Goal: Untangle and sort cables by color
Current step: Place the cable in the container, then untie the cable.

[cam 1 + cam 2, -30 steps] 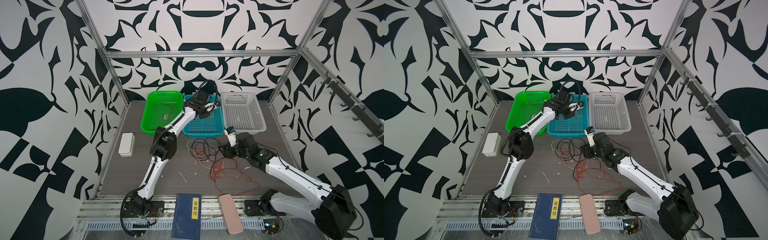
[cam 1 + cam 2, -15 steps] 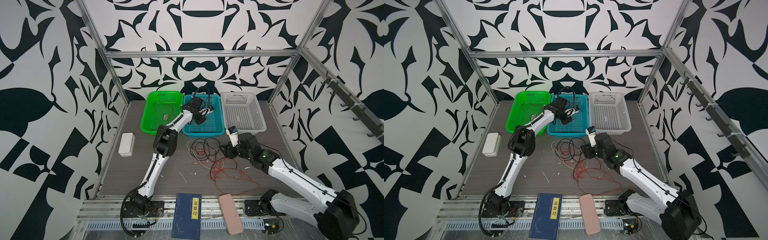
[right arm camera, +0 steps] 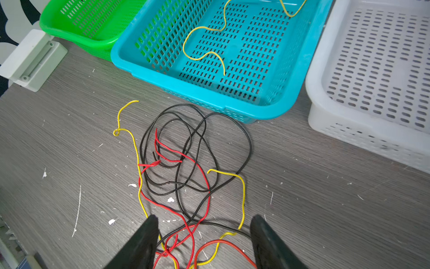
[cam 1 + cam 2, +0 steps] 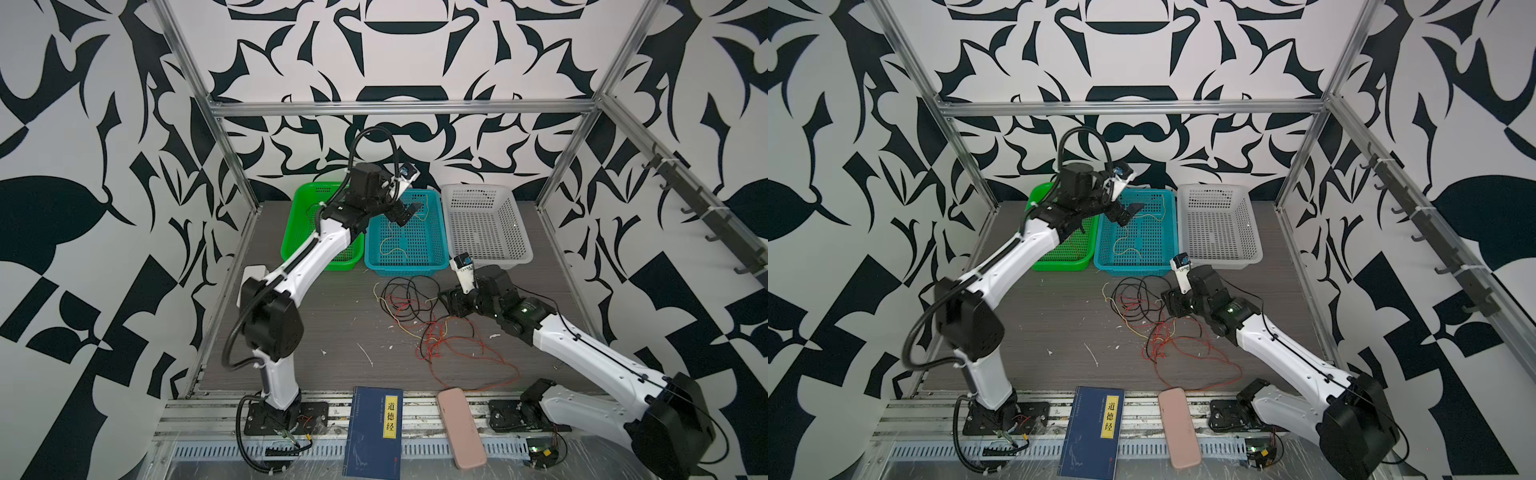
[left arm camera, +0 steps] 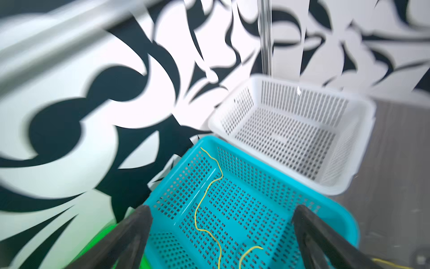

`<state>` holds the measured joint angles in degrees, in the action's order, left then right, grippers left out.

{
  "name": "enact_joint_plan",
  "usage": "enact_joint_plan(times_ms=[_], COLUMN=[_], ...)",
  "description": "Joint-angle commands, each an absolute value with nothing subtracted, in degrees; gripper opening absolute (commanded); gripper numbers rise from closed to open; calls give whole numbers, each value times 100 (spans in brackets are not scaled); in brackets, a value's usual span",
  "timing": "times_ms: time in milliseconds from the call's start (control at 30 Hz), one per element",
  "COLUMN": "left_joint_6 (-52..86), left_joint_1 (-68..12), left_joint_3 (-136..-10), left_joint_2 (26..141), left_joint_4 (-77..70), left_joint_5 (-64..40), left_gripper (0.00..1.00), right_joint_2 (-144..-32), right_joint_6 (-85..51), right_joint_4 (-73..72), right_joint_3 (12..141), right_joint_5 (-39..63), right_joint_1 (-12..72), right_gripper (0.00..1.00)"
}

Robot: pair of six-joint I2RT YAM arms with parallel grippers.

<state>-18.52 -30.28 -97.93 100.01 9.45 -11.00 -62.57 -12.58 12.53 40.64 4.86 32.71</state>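
Observation:
My left gripper moves back from the teal basket and down onto the yellow cable's loose end next, because it lies clear of the black loops.
A tangle of red, black and yellow cables lies on the grey table in front of the baskets. One yellow cable lies loose inside the teal basket. My left gripper hangs open above that basket, with nothing between its fingers. At the right edge of the tangle, low over the table, my right gripper stands open. Red, black and yellow strands run between its fingers, and none is gripped.
A green basket stands left of the teal one and a white basket right of it. A white box sits at the table's left edge. A blue book and a pink case lie on the front rail.
My left gripper has opened over the teal basket, and the yellow cable now lies free in it. The right arm has hardly moved.

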Motion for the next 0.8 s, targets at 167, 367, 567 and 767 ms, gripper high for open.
enact_joint_plan(times_ms=[167,367,567,767], left_joint_6=[1385,2064,2868,3621], left_joint_1=[-3238,-3375,-3373,-3374], left_joint_3=[-6955,-5714,-5117,-4443], left_joint_2=[7802,6455,6456,7446], left_joint_4=[1258,2675,2966,1843], left_joint_5=[-1021,-781,-957,-1425], left_gripper=[99,81,74,64], right_joint_2=[-6511,-6664,-6957,-7003], right_joint_6=[-1108,-1070,-1189,-1401], right_joint_4=[1208,1089,891,852], right_joint_3=[4276,4245,4277,4331], right_joint_5=[606,650,624,703], right_joint_1=[3230,3217,3217,3217], right_gripper=[66,66,66,64])
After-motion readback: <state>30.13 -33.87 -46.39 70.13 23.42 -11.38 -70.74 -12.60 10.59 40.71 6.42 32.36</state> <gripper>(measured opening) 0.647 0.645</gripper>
